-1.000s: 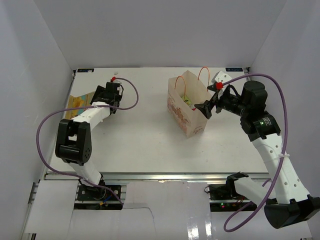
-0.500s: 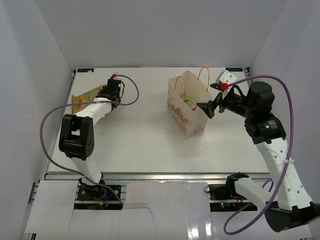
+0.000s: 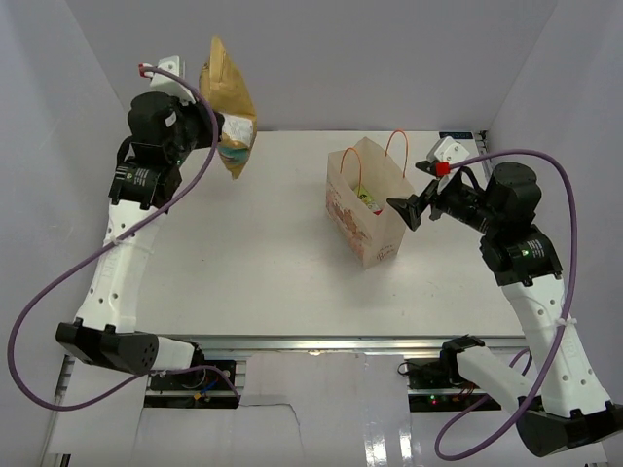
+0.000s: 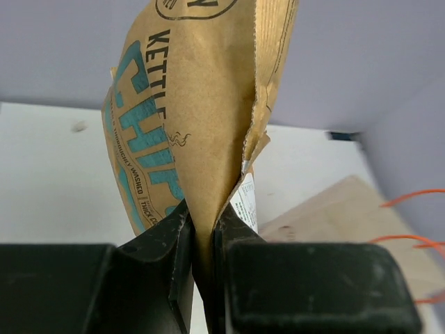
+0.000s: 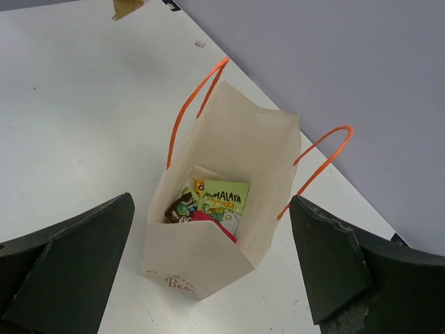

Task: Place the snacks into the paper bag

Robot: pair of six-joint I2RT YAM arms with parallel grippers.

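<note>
Next, my left gripper swings to the right in the top view, then down to release the pouch (image 3: 226, 102) into the bag's opening (image 3: 372, 177), since packets lie inside.
My left gripper (image 3: 216, 128) is raised high over the table's back left corner, shut on the edge of a yellow-tan chips pouch (image 3: 226, 102) that hangs in the air. In the left wrist view the pouch (image 4: 201, 104) rises from between the closed fingers of the gripper (image 4: 201, 224). The paper bag (image 3: 362, 209) stands upright right of centre, orange handles up. My right gripper (image 3: 405, 209) hovers open beside its rim. From above, the right gripper (image 5: 212, 202) is just right of the bag (image 5: 229, 139), which holds a green packet (image 5: 224, 198), a dark brown packet (image 5: 178, 207) and a magenta one (image 5: 214, 223).
White walls close in the white table (image 3: 243, 263) on the left, back and right. A corner of the paper bag (image 4: 348, 209) and its orange handles show low right in the left wrist view.
My left gripper closed on the chips pouch at the table's far left and lifted it high into the air. The right arm drew back slightly from the bag, still open.
</note>
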